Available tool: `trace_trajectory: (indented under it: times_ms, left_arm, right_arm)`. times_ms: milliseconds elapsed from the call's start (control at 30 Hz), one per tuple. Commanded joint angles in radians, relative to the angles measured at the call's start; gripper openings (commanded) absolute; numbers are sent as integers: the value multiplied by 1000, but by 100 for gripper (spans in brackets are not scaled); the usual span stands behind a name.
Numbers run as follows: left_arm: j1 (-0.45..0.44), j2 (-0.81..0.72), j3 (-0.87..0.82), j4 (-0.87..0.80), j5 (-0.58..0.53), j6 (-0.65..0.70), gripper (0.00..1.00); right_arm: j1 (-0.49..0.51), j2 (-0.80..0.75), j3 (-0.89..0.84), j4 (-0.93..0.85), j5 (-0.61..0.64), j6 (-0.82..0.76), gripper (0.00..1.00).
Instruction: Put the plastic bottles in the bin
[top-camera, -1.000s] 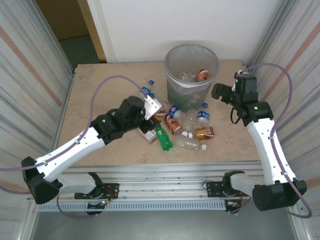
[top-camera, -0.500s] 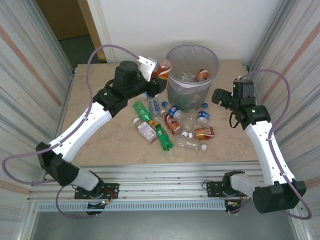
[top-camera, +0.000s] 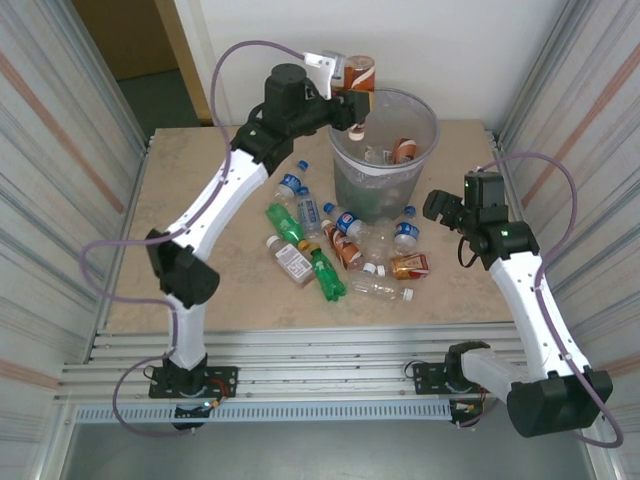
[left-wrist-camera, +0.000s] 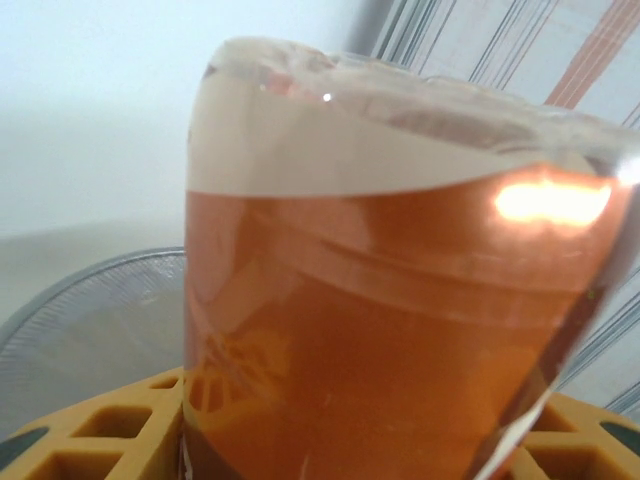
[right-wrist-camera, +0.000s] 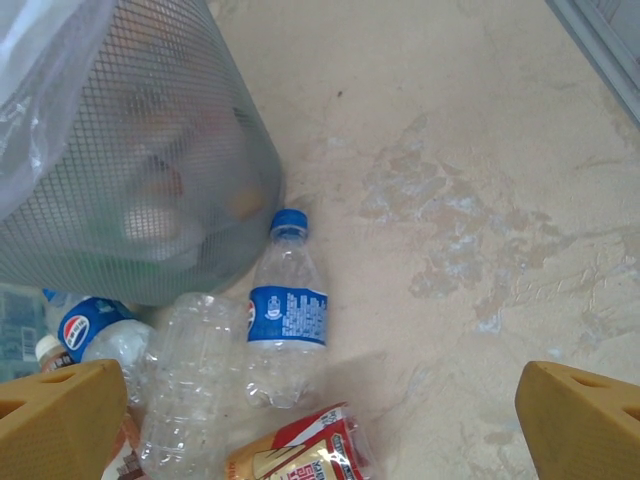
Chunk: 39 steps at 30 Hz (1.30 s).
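The plastic bottle with the orange-brown label still hangs at the bin's rim. My left gripper will carry it farther in over the bin's opening (top-camera: 392, 128) (left-wrist-camera: 105, 335) and let it go.
My left gripper (top-camera: 346, 88) is shut on a plastic bottle with an orange-brown label (top-camera: 357, 72), raised over the far-left rim of the bin (top-camera: 432, 122). In the left wrist view that bottle (left-wrist-camera: 400, 300) stands between my yellow fingers (left-wrist-camera: 100, 430), with the bin's rim (left-wrist-camera: 90, 300) below it. Several more bottles lie in front of the bin, among them a green one (top-camera: 325, 272) and a clear one (top-camera: 380, 290). My right gripper (top-camera: 441, 204) hangs open right of the bin. Beneath my right gripper (right-wrist-camera: 320, 410) lies a blue-labelled bottle (right-wrist-camera: 288, 320).
The bin (right-wrist-camera: 130, 170) holds several bottles inside its liner. A crushed clear bottle (right-wrist-camera: 190, 390) and a red-and-yellow labelled one (right-wrist-camera: 300, 455) lie beside the blue-labelled bottle. Flat walls with printed stripes stand along both sides of the table (top-camera: 200, 290). Bare tabletop (right-wrist-camera: 480, 200) stretches right of the bin.
My left arm has lifted the orange-brown labelled bottle from the pile and swung it up and back to the bin's far-left rim. The right arm has barely shifted.
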Motion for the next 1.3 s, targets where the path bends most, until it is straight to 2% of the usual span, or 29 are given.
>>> trace_trajectory:
  times_ms: [0,133,400,533,633,833,1067,1267]
  left_arm:
    - [7,105,136,-40,81,-105,42]
    - [9,186,204,-32,114,-169,43]
    - [7,260,209,-13,171,-234,47]
    - [5,282,209,3,191,-247,57]
    - [6,287,210,12,197,-246,69]
    - [7,268,212,8,187,-214,84]
    - [10,212,187,-9,160,-158,87]
    - [13,97,81,2,104,-88,91]
  right_arm:
    - [-4,-32,-7,-10,31,30,98]
    - [-4,-34,-7,-26,39,32,98]
    - [-4,-27,-7,-13,31,42,98]
    - [-4,-20,-6,-12,18,48,98]
    - [-3,-20,-7,-15,17,49,98]
    - [-1,-26,-9,-26,18,45,98]
    - [-1,-27,-6,-30,9,45,98]
    - [3,-20,-12,-40,5,47,98]
